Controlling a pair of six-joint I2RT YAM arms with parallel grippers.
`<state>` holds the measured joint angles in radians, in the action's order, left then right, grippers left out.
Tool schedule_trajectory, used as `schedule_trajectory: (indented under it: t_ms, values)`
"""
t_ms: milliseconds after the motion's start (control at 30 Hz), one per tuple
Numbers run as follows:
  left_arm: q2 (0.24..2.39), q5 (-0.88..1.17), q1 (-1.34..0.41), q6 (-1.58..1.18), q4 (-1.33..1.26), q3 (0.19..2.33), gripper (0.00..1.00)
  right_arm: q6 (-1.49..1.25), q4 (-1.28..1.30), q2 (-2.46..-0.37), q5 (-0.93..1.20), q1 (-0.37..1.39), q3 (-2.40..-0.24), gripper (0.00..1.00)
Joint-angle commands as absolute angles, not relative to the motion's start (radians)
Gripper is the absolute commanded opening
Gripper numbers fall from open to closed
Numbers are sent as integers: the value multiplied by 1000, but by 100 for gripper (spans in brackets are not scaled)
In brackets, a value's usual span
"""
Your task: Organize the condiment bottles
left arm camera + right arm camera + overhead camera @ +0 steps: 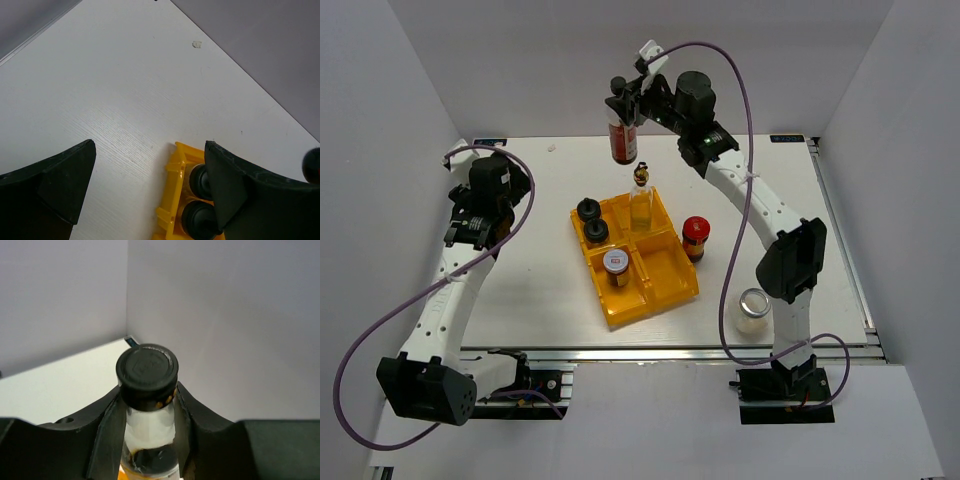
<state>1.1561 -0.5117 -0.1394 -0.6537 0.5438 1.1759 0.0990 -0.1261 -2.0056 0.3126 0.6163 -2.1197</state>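
My right gripper should move back and lower the sauce bottle (623, 142), then let go of it in the open tray space below and back, behind the gold-topped bottle (641, 202).
My right gripper (623, 110) is shut on the neck of the dark black-capped sauce bottle (623, 142) and holds it in the air behind the yellow tray (665, 285); its cap (147, 370) shows between the fingers (111, 427). The tall clear gold-topped bottle (641, 202) stands in the tray's back right compartment. Two black-lidded jars (591, 220) sit in the back left compartment, also in the left wrist view (199, 200). A white-lidded jar (616, 266) stands in the front left compartment. A red-lidded jar (696, 237) and a silver-lidded jar (753, 306) stand on the table. My left gripper (470, 232) is open and empty.
The tray's front right compartment holds nothing. The enclosure's white walls stand close at the back, left and right. A metal rail runs along the table's near edge (660, 352).
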Motion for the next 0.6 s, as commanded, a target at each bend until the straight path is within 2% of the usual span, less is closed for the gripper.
schedule_trajectory:
  t_ms: [0,567]
  values:
    - [1160,-494,-135,-635,502,1187,98,78,-285,-1963,357,586,-2163,0]
    - [1252,-489,-135,-647,502,1161,98,31,-370,-1977,616,502,-1876,0]
